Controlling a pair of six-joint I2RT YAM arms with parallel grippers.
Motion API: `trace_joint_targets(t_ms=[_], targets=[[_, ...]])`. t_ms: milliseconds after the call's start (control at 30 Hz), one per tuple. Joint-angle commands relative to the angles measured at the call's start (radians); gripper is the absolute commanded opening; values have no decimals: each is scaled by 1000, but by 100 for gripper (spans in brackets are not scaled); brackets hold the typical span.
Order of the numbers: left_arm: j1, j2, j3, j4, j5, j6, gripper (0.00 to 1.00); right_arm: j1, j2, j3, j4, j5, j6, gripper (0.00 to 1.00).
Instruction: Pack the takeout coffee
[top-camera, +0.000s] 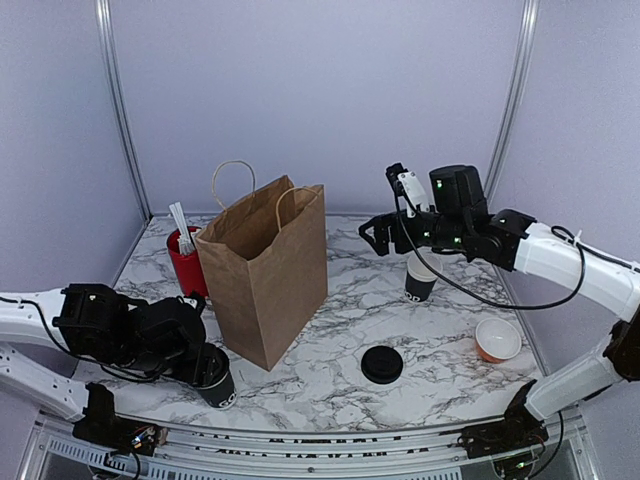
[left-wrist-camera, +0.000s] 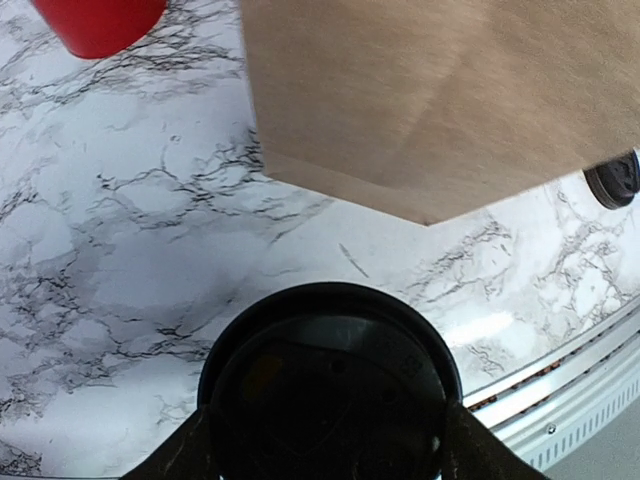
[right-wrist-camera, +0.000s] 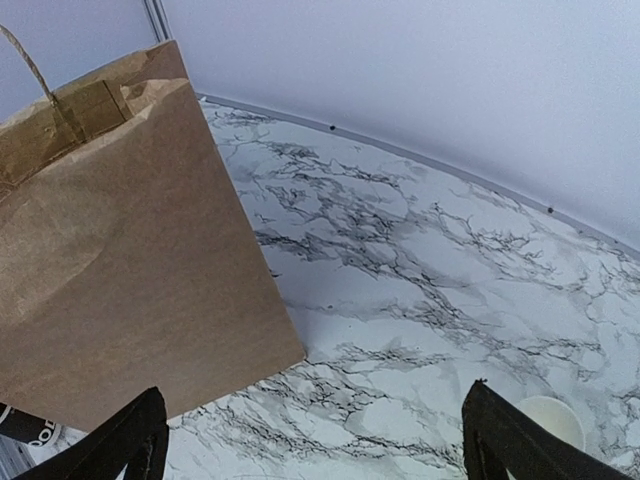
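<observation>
My left gripper will next carry the takeout coffee past the bag's near corner and put it beside the flat black lid, on empty marble.
The takeout coffee (top-camera: 222, 388) is an all-black lidded cup with white print near its base, at the table's front left. My left gripper (top-camera: 208, 368) is shut on it. From the left wrist I look down on its lid (left-wrist-camera: 330, 385), with one dark finger (left-wrist-camera: 175, 455) against each side of the rim. The brown paper bag (top-camera: 265, 265) stands open and upright in the middle, just behind that cup. My right gripper (top-camera: 378, 238) hovers open and empty to the right of the bag's top; its fingertips (right-wrist-camera: 130, 445) frame bare marble and the bag's side (right-wrist-camera: 130, 270).
A red holder (top-camera: 185, 262) with white sticks stands behind the bag on the left. A black cup with a white upper part (top-camera: 420, 278) sits under the right arm. A flat black lid (top-camera: 382, 364) and a small orange bowl (top-camera: 497, 340) lie front right.
</observation>
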Motion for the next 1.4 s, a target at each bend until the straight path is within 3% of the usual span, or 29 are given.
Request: trace_joint_targets(t_ms=[0,233,800,1167,1367], targets=[[-131,93,97,-23,-86,-75,52,-11,-72,-59,24,0,26,99],[-244,303,280,15,-129,5,52,-11,-172,-158,25,20,61,99],[-247,859,788,118,-126,274,52,-16,-389,-285,-38,79,87,100],[-196,965,900,120,-135,326,54,-16,-421,-314,-42,52,98,100],[-188,973,902,120,-123,336,69,-16,-418,-318,-64,34,94,100]])
